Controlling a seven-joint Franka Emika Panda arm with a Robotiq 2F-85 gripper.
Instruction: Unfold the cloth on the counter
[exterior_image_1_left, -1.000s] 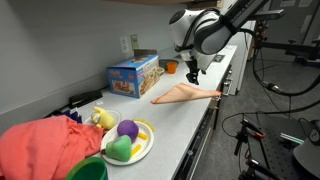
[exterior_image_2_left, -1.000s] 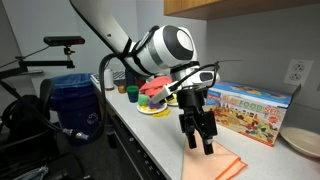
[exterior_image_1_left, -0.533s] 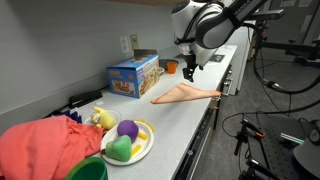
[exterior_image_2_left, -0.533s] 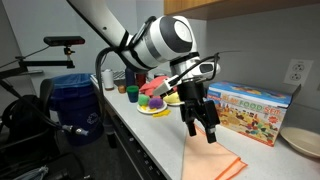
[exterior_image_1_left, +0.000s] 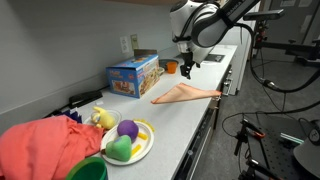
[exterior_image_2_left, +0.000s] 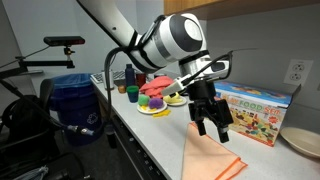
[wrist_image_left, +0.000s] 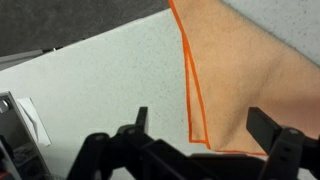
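My gripper reaches outward next and lowers the open fingers onto the cloth's hemmed corner (exterior_image_2_left: 243, 162) (wrist_image_left: 207, 147), because layered hems show there.
An orange cloth (exterior_image_1_left: 186, 94) lies folded on the grey counter, near its front edge; it also shows in an exterior view (exterior_image_2_left: 210, 160). In the wrist view the cloth (wrist_image_left: 240, 70) fills the upper right, its layered hems visible. My gripper (exterior_image_1_left: 188, 70) hangs above the cloth, clear of it, and shows in an exterior view (exterior_image_2_left: 213, 127). In the wrist view its two fingers (wrist_image_left: 200, 130) stand wide apart over the cloth's corner, with nothing between them.
A blue toy box (exterior_image_1_left: 133, 74) stands against the wall behind the cloth. A plate of plush toys (exterior_image_1_left: 127, 140), a red cloth heap (exterior_image_1_left: 45, 145) and a green cup (exterior_image_1_left: 88, 170) sit further along the counter (exterior_image_1_left: 170, 115). An orange cup (exterior_image_1_left: 171, 67) stands beyond.
My gripper has risen and drifted along the counter above the cloth, staying open. The cloth has not moved.
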